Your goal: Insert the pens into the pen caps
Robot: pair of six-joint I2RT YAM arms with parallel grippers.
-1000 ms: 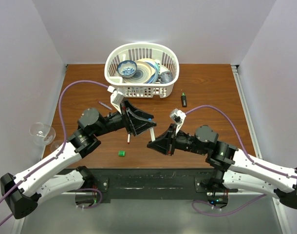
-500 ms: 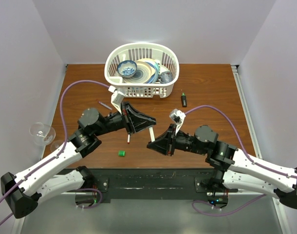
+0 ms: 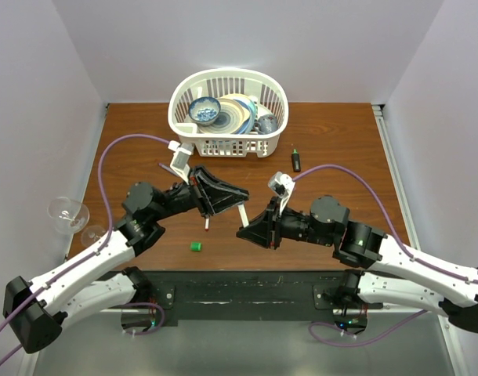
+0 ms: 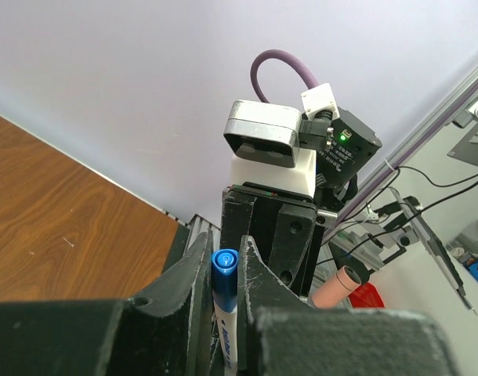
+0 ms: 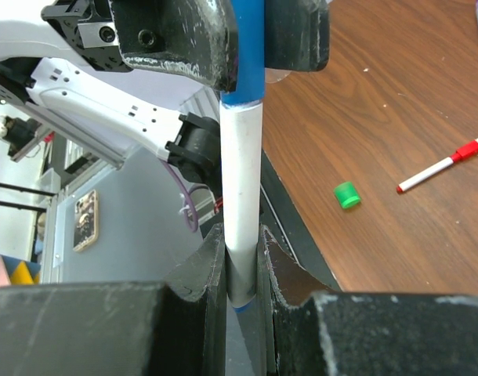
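I will tip my left gripper down next and lower it leftward in the top view to release the white pen, as the tabletop beside the red-capped pen is below it.
A white pen point(image 3: 242, 217) hangs in the air between my two grippers, above the table's front middle. My right gripper point(image 5: 242, 266) is shut on the rear end of its white barrel point(image 5: 242, 180). The blue pen cap point(image 4: 224, 270) sits on the pen's other end, and my left gripper point(image 4: 224, 276) is shut on it. In the top view the left gripper point(image 3: 243, 198) and right gripper point(image 3: 240, 231) face each other along the pen. A second white pen with a red cap point(image 5: 443, 165) lies on the table, near a green cap point(image 5: 347, 195). A black marker point(image 3: 296, 160) lies at the back right.
A white basket point(image 3: 227, 145) holding bowls and plates stands at the back middle. Clear glasses point(image 3: 68, 213) sit off the table's left edge. A small purple stick point(image 3: 168, 168) lies left of the basket. The red-capped pen point(image 3: 206, 224) and green cap point(image 3: 195, 246) lie under the left arm.
My left gripper has shut on the blue cap at the pen's end; it stood open a second ago. The right gripper kept its hold on the barrel.
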